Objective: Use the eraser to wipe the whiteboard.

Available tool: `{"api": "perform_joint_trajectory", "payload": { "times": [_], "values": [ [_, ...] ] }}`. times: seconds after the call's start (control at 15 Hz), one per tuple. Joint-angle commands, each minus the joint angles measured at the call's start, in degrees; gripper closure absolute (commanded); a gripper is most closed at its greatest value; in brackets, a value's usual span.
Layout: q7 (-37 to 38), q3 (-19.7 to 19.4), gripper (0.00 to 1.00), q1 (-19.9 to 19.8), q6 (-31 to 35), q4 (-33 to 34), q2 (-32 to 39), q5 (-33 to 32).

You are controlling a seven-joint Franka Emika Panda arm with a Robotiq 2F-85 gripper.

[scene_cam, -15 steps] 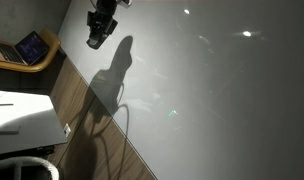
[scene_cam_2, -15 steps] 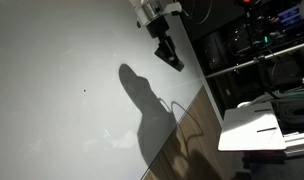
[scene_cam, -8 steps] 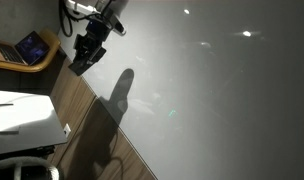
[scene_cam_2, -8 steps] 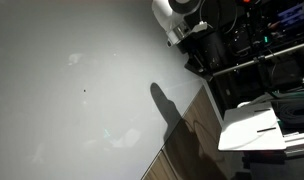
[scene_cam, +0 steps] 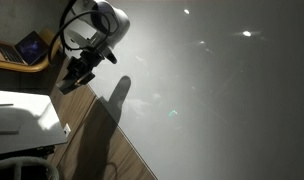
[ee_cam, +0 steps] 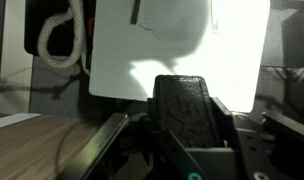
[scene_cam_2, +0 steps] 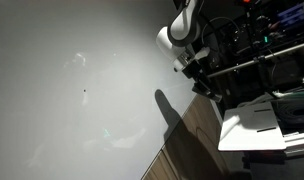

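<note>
The eraser goes down away from the whiteboard (scene_cam: 212, 100), past the wood-grain piece, for release onto the white panel (scene_cam: 38, 112) next, since that panel lies below my gripper.
The whiteboard (scene_cam: 212, 100) (scene_cam_2: 72, 110) is a huge glossy pale grey surface that fills both exterior views, with faint smudges and light glare. My gripper (scene_cam: 77, 75) (scene_cam_2: 200, 82) (ee_cam: 182, 125) hangs at the board's edge, by the wood-grain strip, and its shadow falls on the board beside it. In the wrist view the eraser (ee_cam: 184, 108), a dark textured oblong block, stands upright between the fingers (ee_cam: 224, 115), and the gripper is shut on it. Whether the eraser touches the board I cannot tell.
A brown wood-grain strip (scene_cam: 102, 140) (scene_cam_2: 192, 140) borders the board. A laptop with a bluish screen (scene_cam: 32, 47) lies on a wooden tray. A white block (scene_cam: 22, 115) (scene_cam_2: 254, 128) sits past the strip. A dark metal rack (scene_cam_2: 262, 50) stands behind the arm. A bright white panel (ee_cam: 172, 40) faces the wrist camera.
The arm has come down, and a little sideways, at the whiteboard's edge by the wood strip, carrying the eraser. Its shadow has slid along with it. The grip is unchanged.
</note>
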Motion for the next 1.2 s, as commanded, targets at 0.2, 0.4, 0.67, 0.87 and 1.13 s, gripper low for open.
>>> {"api": "perform_joint_trajectory", "payload": {
  "times": [0.2,0.4,0.67,0.87,1.13],
  "values": [
    [-0.3,0.3,0.71,-0.4,-0.1,2.1,6.5,4.7],
    [-0.5,0.2,0.71,-0.7,0.5,1.2,8.8,5.8],
    [-0.8,0.0,0.71,-1.1,0.7,0.5,11.4,6.6],
    [-0.7,0.1,0.71,-1.3,0.9,0.5,13.4,6.6],
    [-0.7,0.1,0.71,-1.3,1.1,0.7,15.8,6.5]
  ]
}}
